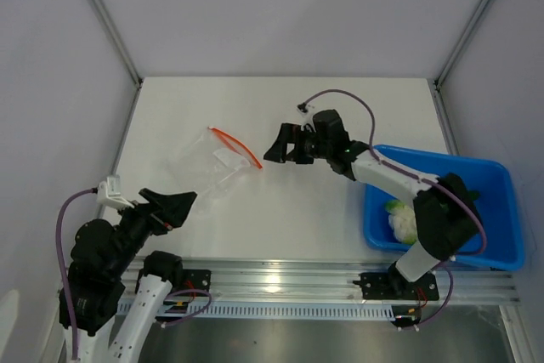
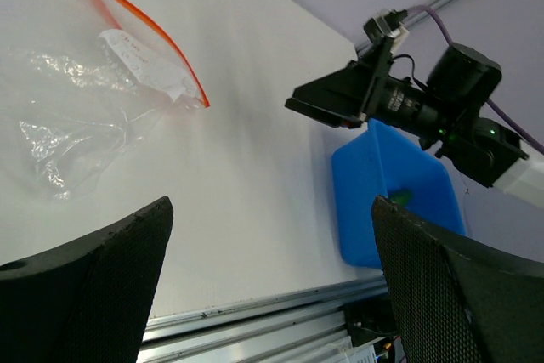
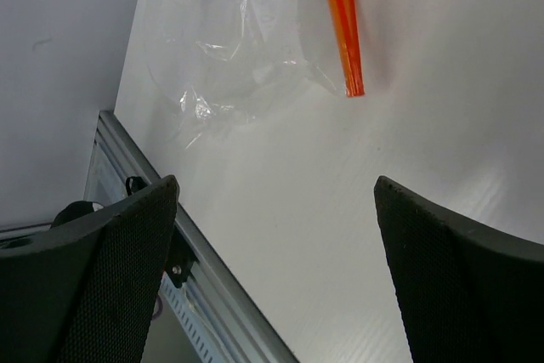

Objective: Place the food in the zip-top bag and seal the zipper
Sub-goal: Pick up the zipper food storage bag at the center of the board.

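My open right gripper comes down to the left in the top view next, onto the zipper's near end [image 1: 258, 165] [image 3: 354, 88], as it lies uncovered at the bag's corner.
The clear zip-top bag [image 1: 210, 166] lies flat on the white table, left of centre, its orange-red zipper [image 1: 236, 146] along the right edge. The bag also shows in the left wrist view [image 2: 81, 91] and the right wrist view [image 3: 229, 48]. My right gripper [image 1: 276, 149] is open and empty, just right of the zipper's near end. My left gripper [image 1: 183, 201] is open and empty, near the bag's lower left corner. The pale green-white leafy lump [image 1: 401, 220] lies in the blue tray [image 1: 489, 178]. A bit of green shows in the tray [image 2: 399, 199]. The yellow-orange fruit is hidden.
The blue tray stands at the table's right front, partly under my right arm [image 1: 442, 210]. A metal rail [image 1: 280, 282] runs along the near edge. White walls and frame posts [image 1: 106, 19] enclose the table.
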`<state>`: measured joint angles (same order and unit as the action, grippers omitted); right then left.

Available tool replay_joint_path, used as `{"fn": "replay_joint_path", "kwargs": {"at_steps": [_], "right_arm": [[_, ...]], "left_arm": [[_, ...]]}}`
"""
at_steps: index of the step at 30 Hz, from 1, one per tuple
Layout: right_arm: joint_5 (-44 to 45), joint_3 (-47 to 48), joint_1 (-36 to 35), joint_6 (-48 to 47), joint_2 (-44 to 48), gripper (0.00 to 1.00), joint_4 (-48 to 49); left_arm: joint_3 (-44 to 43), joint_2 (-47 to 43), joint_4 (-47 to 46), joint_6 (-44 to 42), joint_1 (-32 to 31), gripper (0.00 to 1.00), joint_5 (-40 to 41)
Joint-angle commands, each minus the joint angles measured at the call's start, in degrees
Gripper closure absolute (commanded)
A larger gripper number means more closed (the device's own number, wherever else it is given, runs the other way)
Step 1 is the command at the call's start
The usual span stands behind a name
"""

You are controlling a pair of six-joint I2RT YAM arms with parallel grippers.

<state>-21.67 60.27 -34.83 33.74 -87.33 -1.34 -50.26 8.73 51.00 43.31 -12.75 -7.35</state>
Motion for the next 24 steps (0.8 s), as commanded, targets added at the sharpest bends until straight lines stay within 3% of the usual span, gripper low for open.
{"fn": "replay_joint_path", "kwargs": {"at_steps": [1, 3, 5, 10, 24], "right_arm": [[-4.17, 5.64, -1.47, -0.07, -7.22, 0.03, 11.10], [-4.51, 8.72, -2.08, -1.04, -12.48, 0.05, 12.85], [-5.31, 11.52, -2.52, -1.13, -15.66, 0.07, 14.43], [-6.01, 17.24, -3.23, -1.66, -25.07, 0.11, 14.08], [-5.57, 28.94, -4.98, -7.37, -38.88, 0.16, 7.76]], "left_arm": [[-2.39, 1.11, 3.40, -2.00, -0.25, 0.01, 1.20], [-2.47, 0.76, 4.28, -1.48, -0.25, 0.01, 2.60], [-2.04, -0.29, 4.28, -0.86, -0.25, 0.08, 3.57], [-2.21, -1.44, 3.40, -0.77, -0.25, 0.16, 2.87], [-3.70, 2.52, 4.28, -3.67, -0.25, 0.16, 2.52]]}}
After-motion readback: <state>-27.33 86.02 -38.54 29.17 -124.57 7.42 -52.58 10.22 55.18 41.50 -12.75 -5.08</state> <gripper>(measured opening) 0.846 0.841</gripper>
